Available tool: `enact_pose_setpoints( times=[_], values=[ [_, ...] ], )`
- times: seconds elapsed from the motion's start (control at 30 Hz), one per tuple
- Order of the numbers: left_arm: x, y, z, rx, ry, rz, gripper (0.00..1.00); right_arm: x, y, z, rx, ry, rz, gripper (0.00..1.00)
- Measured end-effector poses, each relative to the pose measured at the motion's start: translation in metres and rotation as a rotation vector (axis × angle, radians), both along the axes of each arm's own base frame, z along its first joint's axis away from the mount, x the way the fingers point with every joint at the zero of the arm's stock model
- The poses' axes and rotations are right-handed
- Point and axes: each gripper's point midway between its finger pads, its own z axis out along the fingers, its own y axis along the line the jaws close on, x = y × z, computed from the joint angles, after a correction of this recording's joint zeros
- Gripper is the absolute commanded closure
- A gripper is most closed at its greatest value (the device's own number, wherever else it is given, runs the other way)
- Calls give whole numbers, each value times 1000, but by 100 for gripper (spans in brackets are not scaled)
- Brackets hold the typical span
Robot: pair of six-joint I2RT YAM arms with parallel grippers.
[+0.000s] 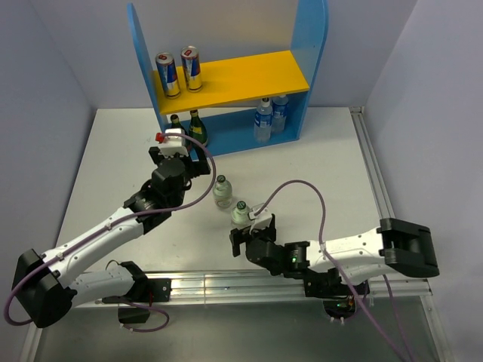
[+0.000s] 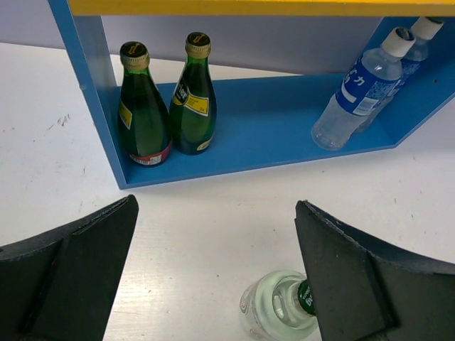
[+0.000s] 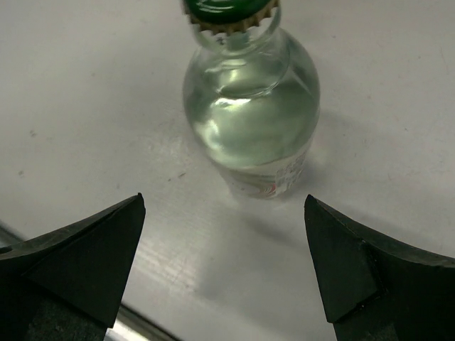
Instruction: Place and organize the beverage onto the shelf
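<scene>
My right gripper slides outward next, fingers open, until they are on either side of the pale-green bottle's body (image 1: 240, 217) (image 3: 252, 122), then closes. The bottle stands upright just beyond the fingers.
The shelf (image 1: 313, 53) holds two silver-blue-red cans (image 1: 167, 74) on its yellow upper board. Two water bottles (image 1: 263, 119) stand on the blue bottom board at the right and also show in the left wrist view (image 2: 359, 92). Two pale-green bottles stand on the table: one (image 1: 222, 191) beside my left gripper (image 1: 179, 158), its neck partly behind the right finger (image 2: 281, 307); the other (image 1: 240, 213) is just ahead of my right gripper (image 1: 249, 231), upright in front of the fingers (image 3: 250, 121). Both grippers (image 2: 217, 206) (image 3: 224, 200) are open and empty.
Two dark green gold-necked bottles (image 1: 196, 127) stand at the left of the bottom board, close to the blue side panel (image 2: 89, 92). A metal rail (image 1: 249, 285) runs along the table's near edge. Grey walls close in the sides.
</scene>
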Motion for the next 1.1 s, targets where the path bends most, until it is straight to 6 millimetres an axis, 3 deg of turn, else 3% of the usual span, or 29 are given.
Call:
enact_pose_setpoints(
  times=[0.3, 0.57, 0.67, 0.77, 0.8, 0.87, 0.9, 1.03, 1.1],
  values=[
    [-2, 0, 5, -16, -11, -7, 1, 37, 5, -34, -60, -31, -82, 0],
    [-2, -1, 5, -17, -10, -15, 1, 69, 4, -37, -52, -114, -179, 5],
    [-2, -2, 5, -17, -9, -22, 1, 77, 5, -38, -50, -136, -202, 19],
    [-2, -4, 3, -14, -5, -26, 1, 83, 5, -35, -43, -160, -218, 42],
    [-2, -4, 3, -14, -3, -30, 1, 85, 2, -34, -44, -166, -233, 57],
    [-2, -5, 1, -13, -1, -31, 1, 89, -3, -35, -65, -175, -249, 77],
    [-2, -5, 1, -12, 0, -33, 1, 91, -6, -35, -72, -177, -257, 97],
    [-2, -5, 0, -12, -1, -34, 1, 90, -16, -31, -120, -171, -265, 100],
    [-3, -5, 0, -12, 0, -34, 1, 88, -25, -16, -135, -177, -274, 100]
  ],
)
